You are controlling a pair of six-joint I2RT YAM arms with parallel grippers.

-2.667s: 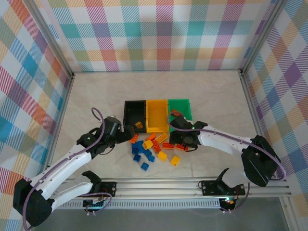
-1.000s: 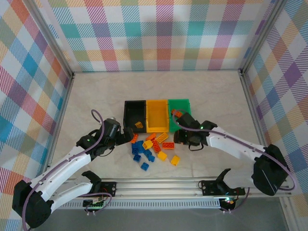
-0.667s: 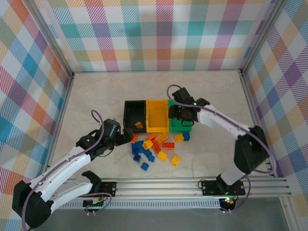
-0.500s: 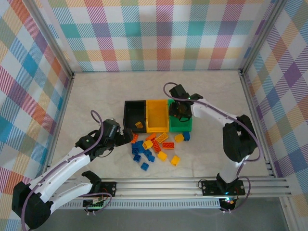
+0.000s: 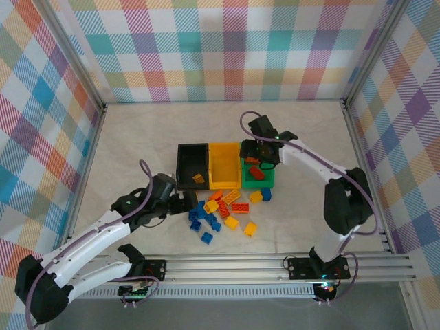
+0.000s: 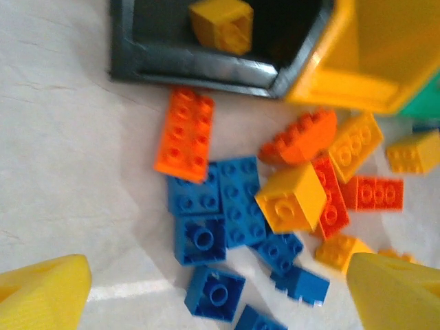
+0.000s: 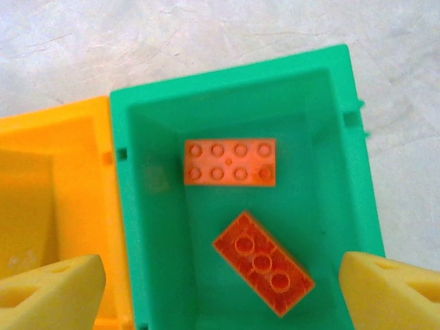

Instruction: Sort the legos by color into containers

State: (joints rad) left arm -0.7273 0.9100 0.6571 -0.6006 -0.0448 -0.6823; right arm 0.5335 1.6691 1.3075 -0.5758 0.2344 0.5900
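Next, my left gripper will draw back and descend onto the pile's nearest blue brick (image 5: 207, 238), which lies below and back from it with its sides standing clear.
Three containers stand in a row: a black bin (image 5: 180, 165), a yellow bin (image 5: 225, 183) and a green bin (image 5: 258, 183). Loose legos (image 5: 218, 210) in blue, yellow and orange-red lie in a pile in front of them. My right gripper (image 5: 258, 157) (image 7: 221, 295) hangs open over the green bin (image 7: 350, 172), where two orange-red bricks (image 7: 230, 163) (image 7: 263, 263) lie on the floor. My left gripper (image 5: 188, 204) (image 6: 220, 295) is open just above the pile's left side, over blue bricks (image 6: 213, 206). A yellow brick (image 6: 221, 24) sits in the black bin (image 6: 199, 72).
An orange brick (image 6: 184, 134) and a yellow brick (image 6: 292, 198) lie close to the blue ones. The yellow bin (image 7: 69, 172) adjoins the green bin's left wall. Metal frame posts and checked walls ring the table; bare tabletop stretches behind the bins.
My right gripper swung from the pile up to the green bin, opened, and an orange-red brick now lies in that bin. My left gripper slid slightly nearer the pile, still open.
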